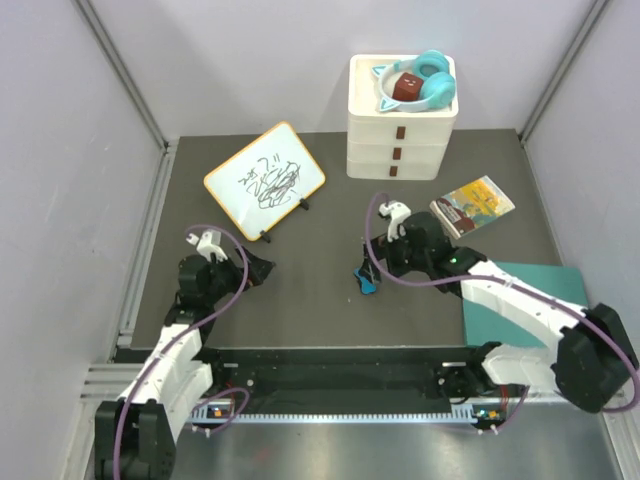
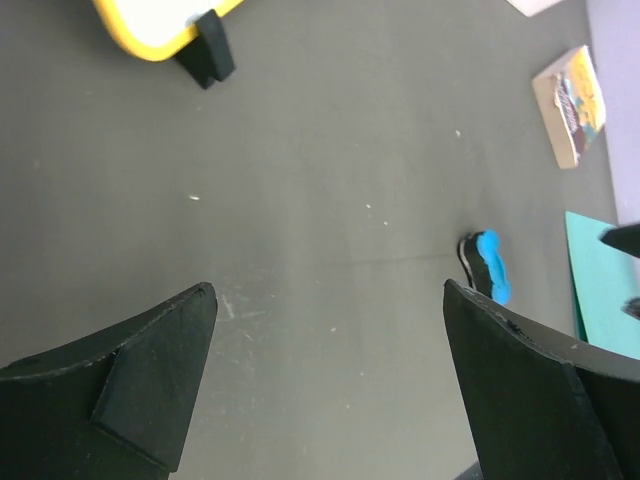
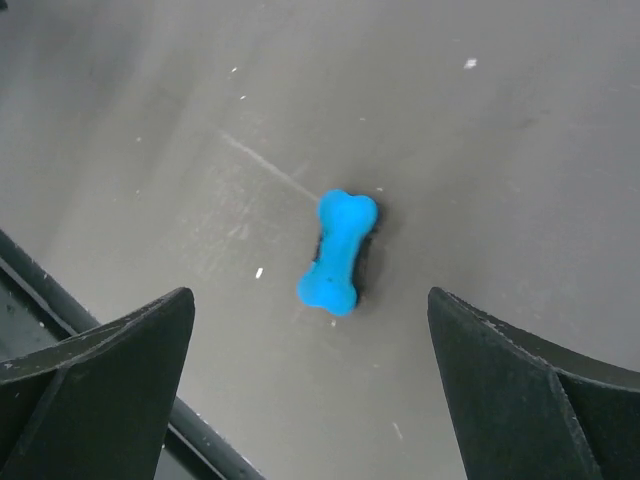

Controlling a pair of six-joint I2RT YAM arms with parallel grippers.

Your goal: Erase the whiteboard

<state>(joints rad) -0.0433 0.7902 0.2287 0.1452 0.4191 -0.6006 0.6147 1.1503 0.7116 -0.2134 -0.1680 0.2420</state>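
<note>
My right gripper lowers onto the blue eraser's narrow middle next and closes its fingers across it. The eraser lies below, lengthwise between the open fingers.
The whiteboard, white with a yellow-orange rim and black scribbles, stands tilted on black feet at the back left. Its corner and one foot show in the left wrist view. A blue bone-shaped eraser lies on the dark mat near the middle. It also shows in the left wrist view and the right wrist view. My right gripper hovers open just above the eraser, which lies ahead of and between its fingers. My left gripper is open and empty, in front of the board.
A white drawer unit stands at the back with teal headphones and a brown block on top. A small book lies to the right of it. A teal sheet lies at the right under my right arm.
</note>
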